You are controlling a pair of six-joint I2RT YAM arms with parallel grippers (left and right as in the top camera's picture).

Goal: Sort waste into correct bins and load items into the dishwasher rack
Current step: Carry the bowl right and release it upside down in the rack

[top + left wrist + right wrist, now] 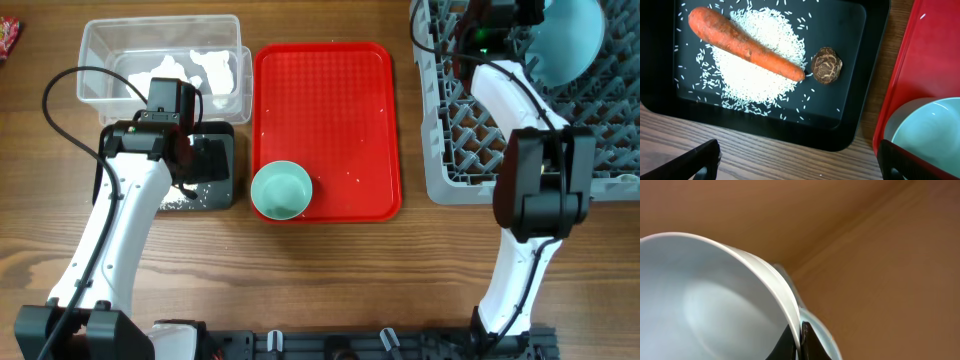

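The right gripper lowers toward the left in the overhead view next and releases the bowl's rim, as the rack's far tray-side slots lie below it that way.
My left gripper (802,165) hangs open above the black bin (860,75), its fingers (700,160) spread over the wood at the bin's near edge. In that bin lie an orange carrot (745,45), a heap of white rice (755,65) and a brown food lump (826,65). The pale green bowl (281,190) stands on the red tray's near left corner. Over the far part of the dishwasher rack (455,150), my right gripper (800,337) is shut on the rim of the light-blue bowl (715,295), which is tilted on its side (565,35). Just behind it shows a second pale blue rim (822,330).
The clear tub (100,60) at the back left holds crumpled white napkins (200,72). The flat red tray (330,110) lies between the bins and the rack, with a few rice grains on it. A red wrapper (6,38) shows at the far left edge.
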